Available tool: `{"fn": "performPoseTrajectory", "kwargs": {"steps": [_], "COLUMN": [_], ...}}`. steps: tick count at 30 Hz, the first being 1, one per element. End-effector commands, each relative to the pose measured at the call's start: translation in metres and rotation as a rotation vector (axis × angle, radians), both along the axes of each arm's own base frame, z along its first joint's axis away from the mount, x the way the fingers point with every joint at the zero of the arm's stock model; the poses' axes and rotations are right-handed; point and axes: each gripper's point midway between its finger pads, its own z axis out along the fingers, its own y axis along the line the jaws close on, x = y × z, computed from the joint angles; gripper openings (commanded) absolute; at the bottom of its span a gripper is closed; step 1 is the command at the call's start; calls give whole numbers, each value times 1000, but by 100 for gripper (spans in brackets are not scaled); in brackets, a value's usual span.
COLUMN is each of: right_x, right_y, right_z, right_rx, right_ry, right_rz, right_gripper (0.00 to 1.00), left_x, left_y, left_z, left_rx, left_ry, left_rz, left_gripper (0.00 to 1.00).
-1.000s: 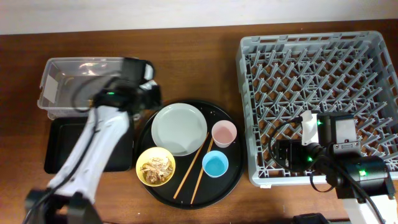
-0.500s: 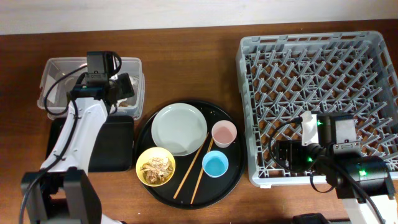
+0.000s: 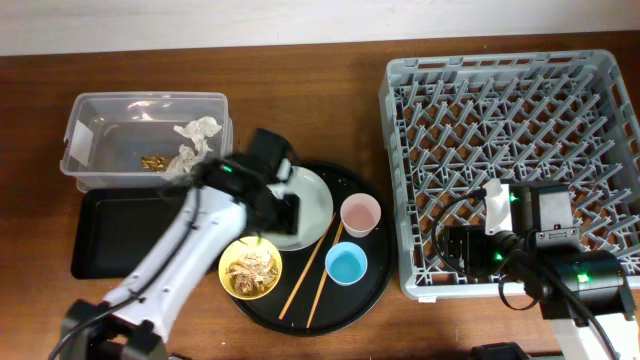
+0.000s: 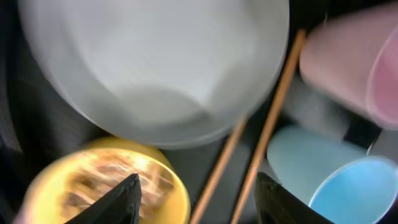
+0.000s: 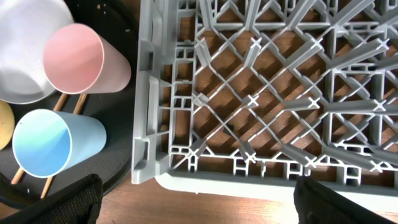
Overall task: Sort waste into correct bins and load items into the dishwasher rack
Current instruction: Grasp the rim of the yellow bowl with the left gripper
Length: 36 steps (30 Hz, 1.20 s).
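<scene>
My left gripper goes down and back to the rim of the yellow bowl (image 3: 250,268) beside the chopsticks next, as the bowl still holds brown food scraps.
My left gripper (image 3: 272,228) (image 4: 199,202) hovers open and empty over the round tray, its fingertips (image 4: 127,199) above the yellow bowl (image 3: 250,268) (image 4: 99,180) of brown food scraps and the two chopsticks (image 3: 310,265) (image 4: 267,124). The pale plate (image 3: 305,205) (image 4: 155,62), pink cup (image 3: 360,214) (image 5: 81,59) and blue cup (image 3: 346,264) (image 5: 50,143) stand close by. The white tissue (image 3: 198,132) and gold-brown wrapper (image 3: 155,160) lie in the clear tub (image 3: 80,120). My right gripper (image 3: 450,255) (image 5: 199,202) stays open at the front left corner of the dishwasher rack (image 3: 510,110) (image 5: 280,81).
The shallow black rectangular tray (image 3: 120,235) sits in front of the clear tub. A large round black tray (image 3: 375,280) carries the dishes. The rack takes up the table's right side. Bare wood lies between the round tray and the rack.
My left arm swung from over the clear tub to above the round tray, and its gripper went from shut to open. The tissue now lies uncovered in the tub. The right arm stayed still.
</scene>
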Motion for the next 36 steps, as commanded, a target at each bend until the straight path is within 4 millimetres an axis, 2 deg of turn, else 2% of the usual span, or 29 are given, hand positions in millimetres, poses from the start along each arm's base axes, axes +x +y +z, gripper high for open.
{"fn": "performPoseTrajectory", "kwargs": {"steps": [1, 5, 11, 14, 19, 22, 26, 30, 36], "right_x": [1, 1, 1, 1, 1, 1, 1, 1, 1], "right_y": [2, 2, 2, 2, 2, 2, 2, 2, 2], "right_z": [7, 7, 7, 6, 6, 6, 6, 6, 6], "right_rx": [11, 11, 11, 11, 11, 11, 10, 10, 10], "right_ry": [-12, -12, -12, -12, -12, -12, -11, -10, -9], "right_rz": [-2, -2, -2, -2, -2, -2, -2, -2, -3], "right_gripper": [99, 99, 99, 99, 99, 99, 99, 99, 99], "left_x": [-33, -47, -49, -51, -56, -58, -61, -62, -35], "left_y": [-5, -1, 1, 3, 9, 10, 10, 13, 15], "left_z": [-29, -47, -72, -78, -84, -85, -85, -70, -16], "left_rx": [41, 59, 45, 47, 70, 73, 75, 92, 82], "left_ry": [114, 150, 126, 124, 131, 136, 147, 162, 14], "left_rz": [68, 93, 92, 93, 95, 95, 95, 94, 57], "left_gripper": [56, 52, 41, 36, 18, 1, 0, 0, 0]}}
